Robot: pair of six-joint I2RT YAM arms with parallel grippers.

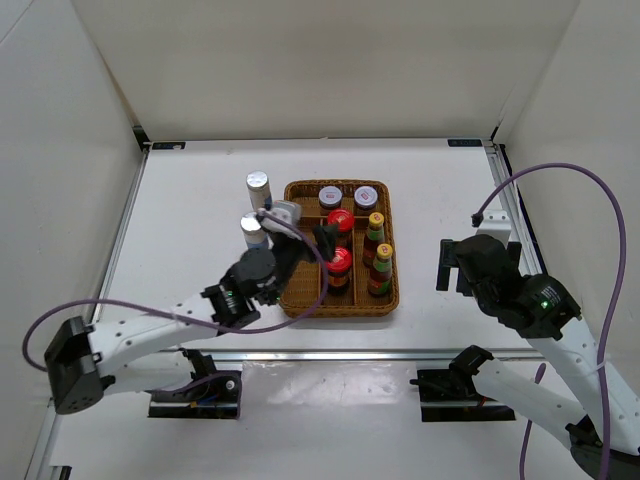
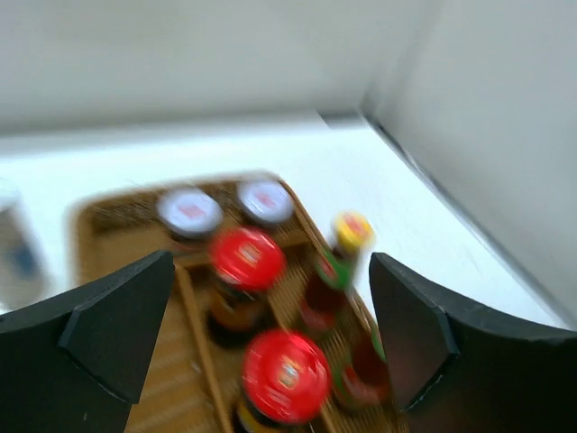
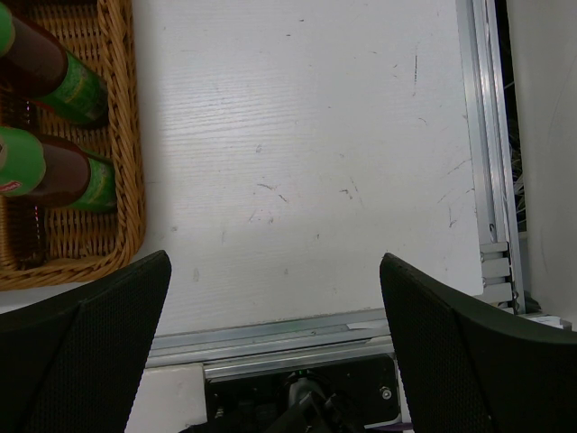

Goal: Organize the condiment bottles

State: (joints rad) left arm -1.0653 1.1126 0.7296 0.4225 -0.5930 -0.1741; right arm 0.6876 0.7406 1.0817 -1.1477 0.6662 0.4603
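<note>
The nearer shaker's cap is below my left gripper and to its left in the top view, outside the tray. My left gripper will swing across and down onto that cap next.
The brown wicker tray (image 1: 294, 296) holds two grey-lilac-lidded jars (image 1: 330, 197) (image 1: 365, 196), two red-lidded jars (image 1: 340, 220) (image 1: 339, 261) and two yellow-capped sauce bottles (image 1: 376, 228) (image 1: 382, 262). Two white silver-capped shakers (image 1: 259, 187) (image 1: 253, 230) stand on the table just left of the tray. My left gripper (image 1: 305, 232) is open and empty above the tray's left part. Its blurred wrist view shows the red lids (image 2: 248, 257) (image 2: 286, 374) between the open fingers (image 2: 117, 334). My right gripper (image 1: 455, 265) is open and empty over bare table, right of the tray (image 3: 122, 180) and the sauce bottles (image 3: 54, 72).
White walls close in the table on three sides. A metal rail (image 3: 270, 338) runs along the near edge, and another runs down the right side (image 1: 510, 215). Purple cables loop off both arms.
</note>
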